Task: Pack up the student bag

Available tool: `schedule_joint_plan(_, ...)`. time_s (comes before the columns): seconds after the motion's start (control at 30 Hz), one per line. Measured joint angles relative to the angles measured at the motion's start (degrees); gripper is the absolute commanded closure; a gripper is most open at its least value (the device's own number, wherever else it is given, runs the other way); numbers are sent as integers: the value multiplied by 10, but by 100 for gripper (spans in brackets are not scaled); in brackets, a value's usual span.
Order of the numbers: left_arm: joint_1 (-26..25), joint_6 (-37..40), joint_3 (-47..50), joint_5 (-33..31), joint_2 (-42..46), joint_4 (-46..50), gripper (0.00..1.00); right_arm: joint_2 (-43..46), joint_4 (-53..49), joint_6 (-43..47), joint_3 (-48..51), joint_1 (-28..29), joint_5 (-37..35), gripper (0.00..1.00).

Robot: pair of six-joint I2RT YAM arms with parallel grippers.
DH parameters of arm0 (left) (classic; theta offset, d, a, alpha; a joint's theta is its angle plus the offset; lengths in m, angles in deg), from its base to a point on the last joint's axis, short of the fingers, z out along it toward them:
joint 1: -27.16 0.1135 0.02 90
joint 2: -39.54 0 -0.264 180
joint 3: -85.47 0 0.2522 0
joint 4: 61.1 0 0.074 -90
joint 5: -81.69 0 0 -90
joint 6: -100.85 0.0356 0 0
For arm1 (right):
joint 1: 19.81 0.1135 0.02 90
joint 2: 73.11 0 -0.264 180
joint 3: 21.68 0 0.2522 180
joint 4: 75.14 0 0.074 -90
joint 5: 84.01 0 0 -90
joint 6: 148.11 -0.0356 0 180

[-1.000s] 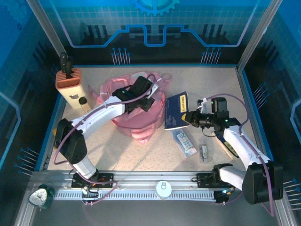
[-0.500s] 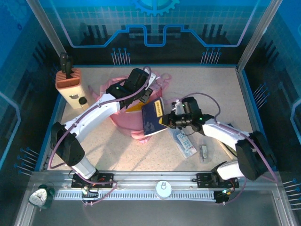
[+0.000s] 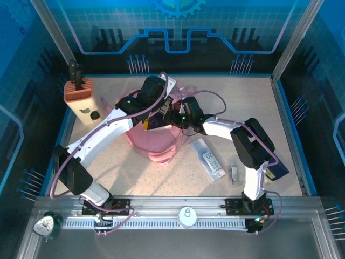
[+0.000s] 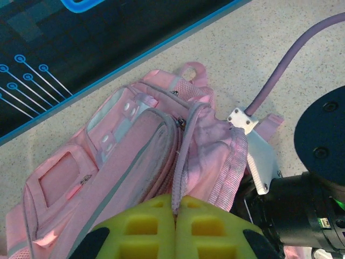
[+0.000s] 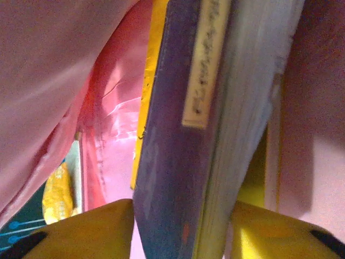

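Observation:
The bag's opening is back and down from my left gripper. I will next move my left gripper back and down toward it, then let go of the bag's pink zippered edge.
The pink student bag lies left of the table's middle, its mouth held up. My left gripper is shut on a pink ribbed strap at the bag's opening, which is pinched between its yellow fingertips. My right gripper reaches into the mouth of the bag from the right. A dark blue book stands on edge between its fingers, inside the pink lining. The jaws stand apart around the book, with a thin gap on the page side. A separate yellow item shows beside the book, inside the bag.
A wooden pen holder and a small bottle stand at the far left. A clear packet and a small clip lie right of the bag. Another blue book lies by the right edge.
My right arm has swung left, carrying the blue book from the table into the bag's mouth, and its jaws have widened. My left gripper has kept the bag's edge raised.

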Motion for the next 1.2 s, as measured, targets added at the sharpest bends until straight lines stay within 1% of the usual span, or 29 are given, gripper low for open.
schedule_joint_plan(0.07, 0, -2, 3, 0, 3, 0, 100, 5, -17, 18, -1, 5, -21, 42)
schedule_joint_plan(0.13, 0, -5, 7, 1, 5, 0, 100, 17, -37, 37, 5, 13, -44, 42)
schedule_joint_plan(0.2, 0, -12, 11, 1, 7, -2, 100, 49, -62, 60, 25, 29, -75, 42)
schedule_joint_plan(0.3, 0, -15, 17, 4, 8, -7, 100, 93, -86, 87, 49, 58, -110, 49)
schedule_joint_plan(0.37, 0, -15, 20, 5, 10, -9, 100, 103, -95, 102, 51, 74, -123, 56)
schedule_joint_plan(0.47, 0, -17, 20, 6, 11, -10, 100, 89, -99, 117, 47, 84, -130, 61)
schedule_joint_plan(0.7, 0, -29, 27, 10, 17, -12, 100, 3, -85, 143, 2, 83, -153, 62)
schedule_joint_plan(0.8, 0, -30, 32, 12, 20, -12, 100, -28, -75, 152, -31, 83, -160, 61)
schedule_joint_plan(0.9, 2, -36, 32, 12, 23, -14, 100, -34, -70, 156, -43, 83, -162, 59)
schedule_joint_plan(0.93, 2, -41, 32, 14, 24, -14, 100, -33, -68, 156, -41, 83, -160, 57)
schedule_joint_plan(1.03, 2, -48, 35, 20, 27, -12, 100, -5, -47, 160, 6, 84, -150, 51)
schedule_joint_plan(1.13, 2, -55, 57, 23, 37, -14, 100, 54, -42, 165, 79, 85, -143, 47)
schedule_joint_plan(1.2, 2, -57, 80, 25, 45, -21, 100, 92, -42, 171, 110, 85, -139, 44)
